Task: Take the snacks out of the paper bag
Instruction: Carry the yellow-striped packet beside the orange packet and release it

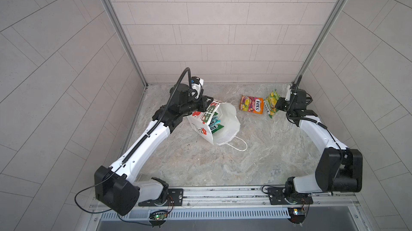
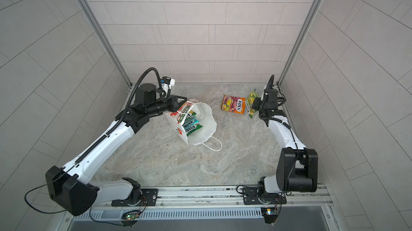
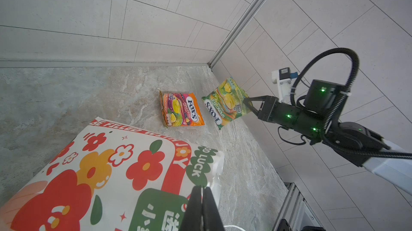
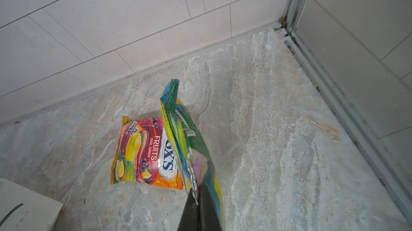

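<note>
The bare tabletop beside the orange-pink packet lies clear below, so next my right gripper needs to lower, turn the green-yellow packet [image 1: 271,101] flat and release it.
The white paper bag [image 1: 227,116] [image 2: 205,116] leans over on the marble table, mouth open and facing up. Several green and teal snacks [image 1: 215,123] [image 2: 191,121] stand inside it. My left gripper [image 1: 209,104] [image 2: 178,105] [image 3: 201,188] is shut on the bag's printed rim [image 3: 111,163]. An orange-pink packet [image 1: 251,104] [image 2: 233,104] [image 3: 181,109] [image 4: 145,151] lies flat at the back right. Beside it, my right gripper [image 1: 276,105] [image 2: 254,103] [image 3: 245,101] [image 4: 196,187] is shut on a green-yellow packet [image 1: 271,101] [image 2: 251,100] [image 3: 225,102] [image 4: 178,125], held on edge above the table.
Tiled walls close the table at the back and both sides, with metal posts [image 1: 312,62] in the corners. A mounting rail [image 1: 223,194] runs along the front edge. The bag's white cord handle [image 1: 240,145] lies loose on the table in front of it.
</note>
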Controlling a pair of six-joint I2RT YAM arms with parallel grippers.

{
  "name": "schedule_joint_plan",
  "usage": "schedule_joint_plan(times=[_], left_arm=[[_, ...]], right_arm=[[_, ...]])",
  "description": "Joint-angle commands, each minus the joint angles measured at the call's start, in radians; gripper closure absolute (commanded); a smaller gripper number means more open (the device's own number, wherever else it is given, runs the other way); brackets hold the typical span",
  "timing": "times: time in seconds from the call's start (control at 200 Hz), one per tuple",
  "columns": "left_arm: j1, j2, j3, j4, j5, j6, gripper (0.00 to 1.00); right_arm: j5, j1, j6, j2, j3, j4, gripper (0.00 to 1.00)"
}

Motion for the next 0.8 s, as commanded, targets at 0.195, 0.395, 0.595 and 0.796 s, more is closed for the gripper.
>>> schedule_joint_plan(times=[0.195,0.395,0.595,0.796], left_arm=[[0.002,-0.018,-0.002,0.035,0.007,0.010,1.00],[0.001,-0.019,-0.001,0.035,0.008,0.013,1.00],[0.002,-0.017,-0.002,0.035,0.009,0.014,1.00],[0.002,-0.012,0.000,0.035,0.012,0.014,1.00]], right_arm=[[-0.283,-0.167,0.168,0.262,0.029,0.291,1.00],[-0.328,-0.219,0.138,0.375,0.071,0.231,1.00],[-0.306,-0.226,0.101,0.430,0.131,0.126,0.97],[-0.190,-0.224,0.073,0.362,0.110,0.066,0.57]])
